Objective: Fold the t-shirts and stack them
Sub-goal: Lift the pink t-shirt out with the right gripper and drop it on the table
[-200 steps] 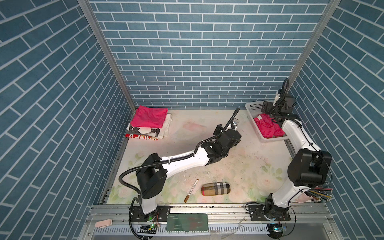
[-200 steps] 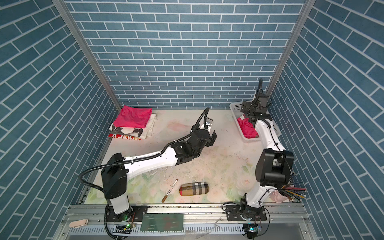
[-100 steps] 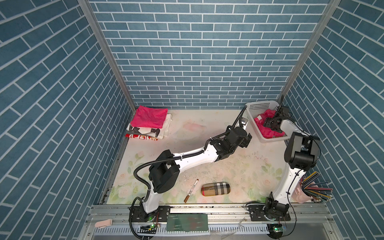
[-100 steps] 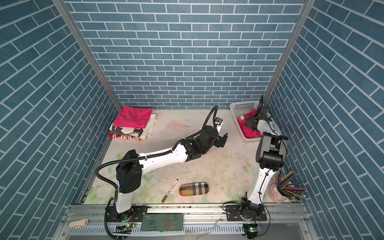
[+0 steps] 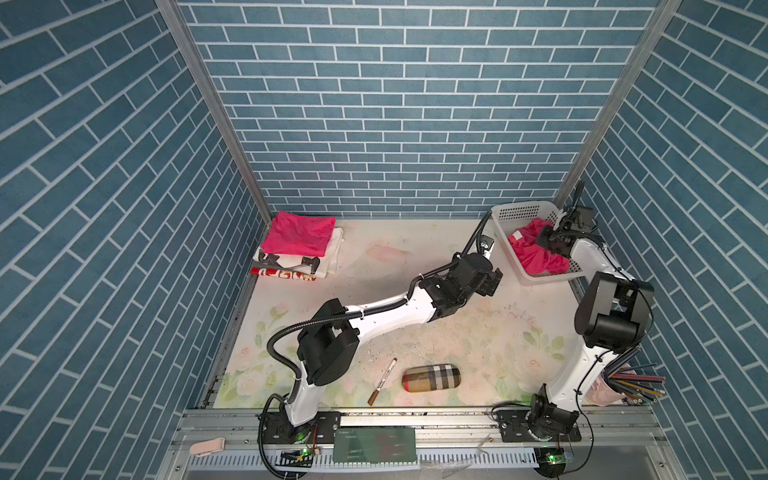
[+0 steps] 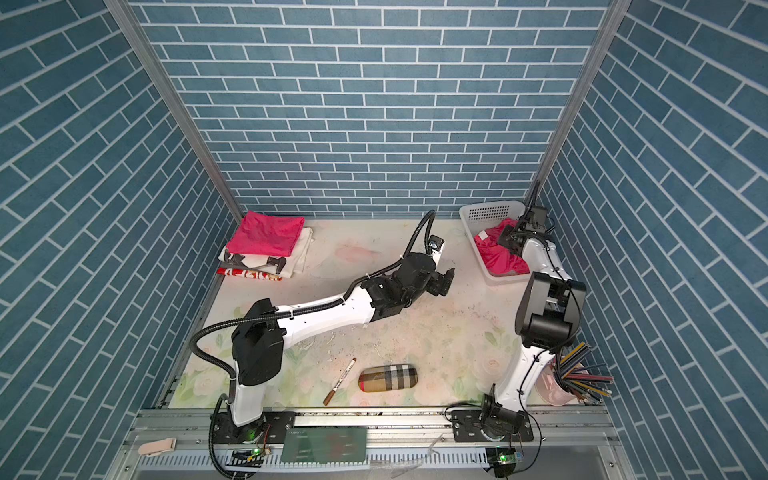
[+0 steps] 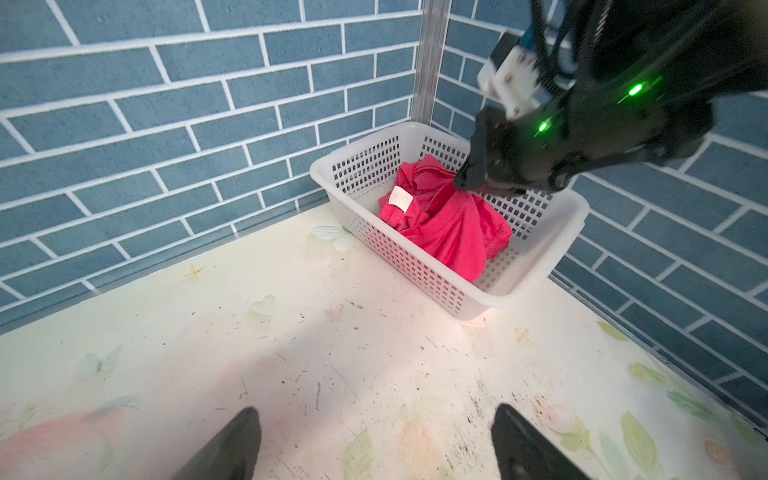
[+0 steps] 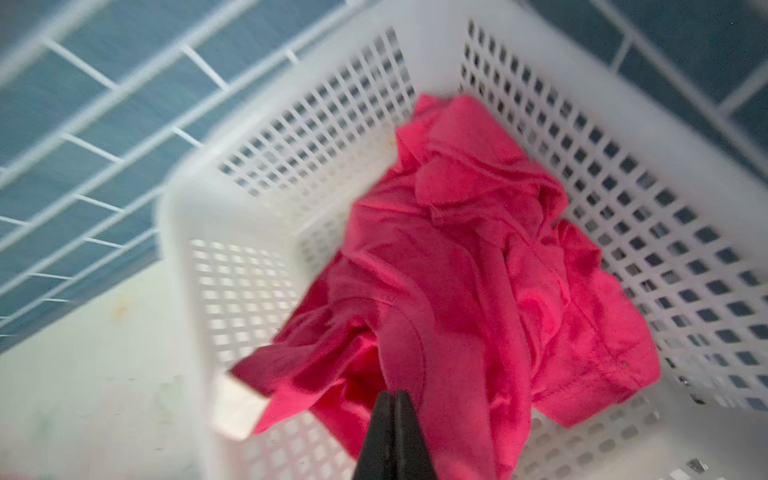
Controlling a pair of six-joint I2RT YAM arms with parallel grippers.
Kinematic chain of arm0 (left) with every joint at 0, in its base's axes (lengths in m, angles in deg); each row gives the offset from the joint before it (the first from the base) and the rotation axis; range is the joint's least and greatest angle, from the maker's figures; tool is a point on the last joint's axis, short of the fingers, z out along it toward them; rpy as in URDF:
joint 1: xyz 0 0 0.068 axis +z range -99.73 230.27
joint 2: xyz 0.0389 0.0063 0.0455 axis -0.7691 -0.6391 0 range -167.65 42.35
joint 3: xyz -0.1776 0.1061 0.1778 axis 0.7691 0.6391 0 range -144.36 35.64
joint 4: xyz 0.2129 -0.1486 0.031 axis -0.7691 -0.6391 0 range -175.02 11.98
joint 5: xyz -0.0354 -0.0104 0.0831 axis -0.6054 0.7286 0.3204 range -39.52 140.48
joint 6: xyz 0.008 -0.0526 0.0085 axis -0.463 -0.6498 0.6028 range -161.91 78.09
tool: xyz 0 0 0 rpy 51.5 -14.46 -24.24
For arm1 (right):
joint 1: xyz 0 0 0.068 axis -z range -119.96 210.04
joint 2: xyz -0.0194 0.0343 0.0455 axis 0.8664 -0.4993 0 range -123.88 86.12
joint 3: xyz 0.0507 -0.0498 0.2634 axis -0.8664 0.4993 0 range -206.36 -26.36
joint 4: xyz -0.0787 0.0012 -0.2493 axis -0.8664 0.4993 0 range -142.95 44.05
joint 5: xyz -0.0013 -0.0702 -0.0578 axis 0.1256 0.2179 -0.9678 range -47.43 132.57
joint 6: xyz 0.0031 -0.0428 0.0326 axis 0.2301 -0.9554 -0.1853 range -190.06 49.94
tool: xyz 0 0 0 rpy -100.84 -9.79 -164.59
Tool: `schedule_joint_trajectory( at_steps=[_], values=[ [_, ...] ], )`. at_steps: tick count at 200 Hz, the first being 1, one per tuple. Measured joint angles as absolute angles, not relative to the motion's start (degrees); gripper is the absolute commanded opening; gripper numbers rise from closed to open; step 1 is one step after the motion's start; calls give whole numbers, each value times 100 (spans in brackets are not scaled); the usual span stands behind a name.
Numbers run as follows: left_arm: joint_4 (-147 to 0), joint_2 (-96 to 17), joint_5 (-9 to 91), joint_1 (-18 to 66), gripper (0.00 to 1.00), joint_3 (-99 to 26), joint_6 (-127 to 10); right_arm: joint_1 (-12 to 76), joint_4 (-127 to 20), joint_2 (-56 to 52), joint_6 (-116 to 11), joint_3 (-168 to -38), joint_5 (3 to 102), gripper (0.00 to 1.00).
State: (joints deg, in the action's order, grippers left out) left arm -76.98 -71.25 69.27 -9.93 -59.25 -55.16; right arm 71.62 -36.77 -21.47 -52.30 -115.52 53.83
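Note:
The right gripper should next lift the crumpled pink t-shirt high to clear the basket's rim, cross over and let it go on the bare table beyond the basket's rim, beside the cloth pile.
A crumpled pink t-shirt [image 5: 536,255] [image 6: 496,259] [image 7: 449,224] [image 8: 478,249] with a white neck label lies in the white basket [image 5: 519,212] [image 6: 486,212] [image 7: 361,170] [image 8: 291,124] at the back right. My right gripper [image 5: 545,239] [image 6: 505,240] [image 7: 462,183] [image 8: 395,395] reaches down into the basket, shut on a fold of this t-shirt. A second pink t-shirt [image 5: 299,235] [image 6: 266,235] lies folded on a cloth pile at the back left. My left gripper [image 5: 492,282] [image 6: 446,283] [image 7: 374,409] hangs open over bare table just left of the basket, holding nothing.
White and red folded cloths [image 5: 291,268] lie under the folded t-shirt. A plaid case [image 5: 431,377] and a brown marker [image 5: 382,381] lie near the front edge. A cup of coloured pencils [image 5: 623,382] stands at the front right. Tiled walls close in three sides.
My right gripper dropped from above the basket into it and shut on the t-shirt. My left arm stretched right, toward the basket, with its gripper staying open.

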Motion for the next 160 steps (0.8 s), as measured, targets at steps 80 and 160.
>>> schedule_joint_trajectory(
  at_steps=[80, 160],
  values=[
    [-7644, -4802, 6806, -55, 89, -4909, -5768, 4392, -4015, -661, -5827, -13677, 6013, 0],
    [-7075, -2367, 6616, 895, 89, -2821, -6511, 3557, -4809, -956, -5475, -13871, 6402, 26]
  ],
)
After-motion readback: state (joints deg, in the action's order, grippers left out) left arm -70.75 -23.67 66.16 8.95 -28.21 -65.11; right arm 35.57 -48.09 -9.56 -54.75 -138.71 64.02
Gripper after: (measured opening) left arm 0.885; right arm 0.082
